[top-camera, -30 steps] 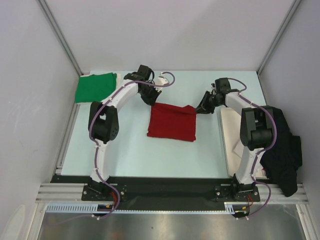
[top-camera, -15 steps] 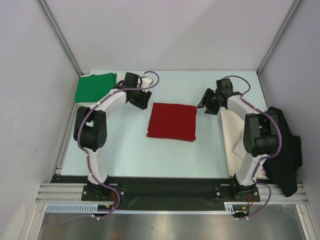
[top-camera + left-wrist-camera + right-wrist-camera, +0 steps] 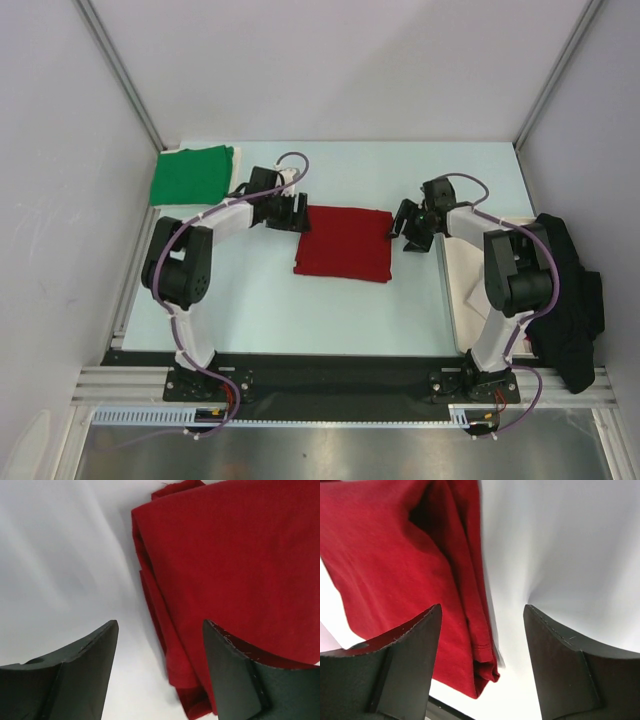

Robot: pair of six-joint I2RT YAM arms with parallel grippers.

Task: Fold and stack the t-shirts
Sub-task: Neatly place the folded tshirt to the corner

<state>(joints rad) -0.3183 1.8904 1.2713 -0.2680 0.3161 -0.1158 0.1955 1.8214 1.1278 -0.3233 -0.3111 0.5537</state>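
The robot's left hand has its fingers open around the shirt's layered edge and needs to move down and slightly to the right in the top view onto that edge.
The deep red t-shirt [image 3: 345,243] lies folded into a flat rectangle in the middle of the table. My left gripper [image 3: 288,213] hovers open at its far left corner. In the left wrist view the shirt's layered edge [image 3: 165,630] runs on the table below the spread fingers of that gripper [image 3: 160,625]. My right gripper [image 3: 406,228] stands open at the shirt's far right corner; in the right wrist view the shirt's folded hem [image 3: 480,645] lies under this gripper [image 3: 482,609], not pinched. The bright green t-shirt [image 3: 190,175] lies folded at the far left corner.
A black garment [image 3: 567,298] hangs over the table's right edge. A flat cream board [image 3: 462,275] lies beside it, under the right arm. Metal frame posts and white walls close in the sides and back.
Both grippers have opened and let go of the red t-shirt's far edge. Both have shifted nearer, to its far corners. The shirt now lies flat.
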